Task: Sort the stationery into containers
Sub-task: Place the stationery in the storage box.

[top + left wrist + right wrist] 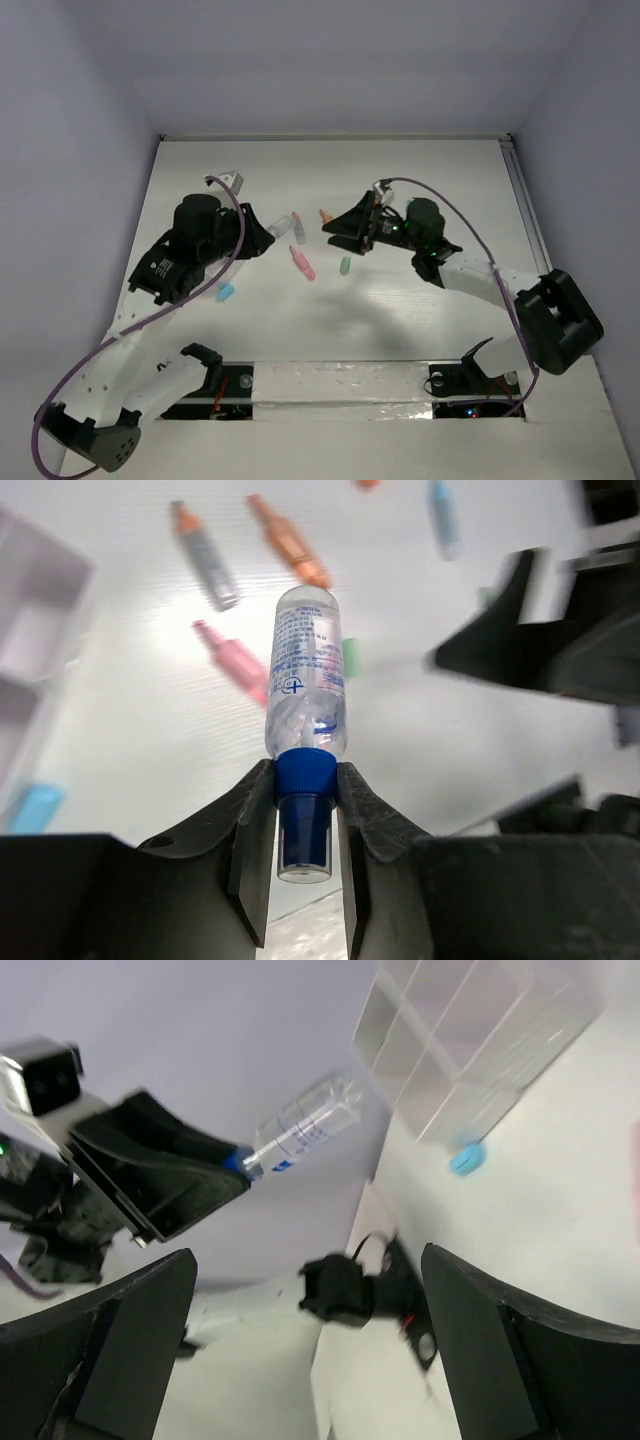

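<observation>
The clear bottle should go to the containers' near section (217,268) (14,722) next, which is below my left gripper and to its left in the top view. My left gripper should swing there, tilt down, lower and release the bottle.
My left gripper (305,810) is shut on the blue cap of a clear blue-white tube (305,670) and holds it above the table. In the top view the left gripper (258,240) and the tube (280,222) are left of centre. My right gripper (332,232) is open and empty, facing the left one; its fingers (540,1360) stand wide apart. Below lie a pink marker (302,263), an orange marker (325,215), a green piece (345,265) and a light blue piece (225,292). The white containers (35,630) sit left of the tube and also show in the right wrist view (470,1030).
A grey-and-orange marker (205,555) and a light blue marker (445,520) lie farther out. The left arm hides the containers in the top view. White walls close the table at the back and sides (330,138).
</observation>
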{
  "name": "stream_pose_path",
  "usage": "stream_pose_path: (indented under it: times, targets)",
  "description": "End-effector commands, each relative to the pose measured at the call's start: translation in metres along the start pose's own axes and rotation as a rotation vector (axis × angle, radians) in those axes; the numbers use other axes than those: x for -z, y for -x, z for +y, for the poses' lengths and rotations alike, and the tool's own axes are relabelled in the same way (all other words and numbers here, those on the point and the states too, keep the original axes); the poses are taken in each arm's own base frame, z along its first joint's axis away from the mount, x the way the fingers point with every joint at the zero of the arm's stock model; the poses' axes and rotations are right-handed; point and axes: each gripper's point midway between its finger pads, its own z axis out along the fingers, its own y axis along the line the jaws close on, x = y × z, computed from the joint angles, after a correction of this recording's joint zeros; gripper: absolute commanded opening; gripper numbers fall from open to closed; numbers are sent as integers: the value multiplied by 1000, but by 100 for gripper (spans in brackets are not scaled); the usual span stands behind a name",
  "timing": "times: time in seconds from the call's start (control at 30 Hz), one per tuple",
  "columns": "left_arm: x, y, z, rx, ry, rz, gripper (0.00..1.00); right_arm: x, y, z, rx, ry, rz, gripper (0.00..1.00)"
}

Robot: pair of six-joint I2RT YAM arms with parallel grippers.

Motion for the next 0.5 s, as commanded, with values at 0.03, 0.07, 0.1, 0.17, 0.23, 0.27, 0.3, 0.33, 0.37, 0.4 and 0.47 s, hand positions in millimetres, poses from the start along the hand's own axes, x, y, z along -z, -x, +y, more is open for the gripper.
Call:
stream_pose_path:
  times: [0.03, 0.07, 0.1, 0.17, 0.23, 0.27, 0.3, 0.33, 0.37, 0.4, 0.47]
  targets:
    - [10, -16, 63, -83, 322, 154, 0, 40, 18, -14, 72, -11, -31, 100]
    - [12, -11, 72, -92, 374, 154, 0, 44, 17, -19, 88, -21, -31, 100]
    - [13, -14, 87, -102, 457, 178, 0, 48, 16, -28, 91, -41, -31, 100]
    - [19, -11, 100, -112, 531, 185, 0, 52, 12, -37, 136, -79, -20, 100]
    - [26, -8, 111, -117, 607, 192, 0, 55, 11, -42, 172, -106, -23, 100]
    - [29, -7, 116, -115, 634, 195, 0, 57, 12, -51, 197, -145, -30, 100]
    - [34, -5, 124, -114, 689, 198, 0, 58, 12, -54, 211, -159, -34, 100]
    - [34, -4, 124, -115, 693, 202, 0, 59, 12, -55, 225, -168, -37, 100]
    - [34, -4, 123, -115, 690, 207, 0, 61, 12, -58, 246, -183, -35, 100]
    - [34, -4, 126, -114, 710, 219, 0, 62, 12, -59, 254, -187, -34, 100]
    - [34, -5, 132, -111, 736, 229, 0, 64, 9, -61, 272, -195, -21, 100]
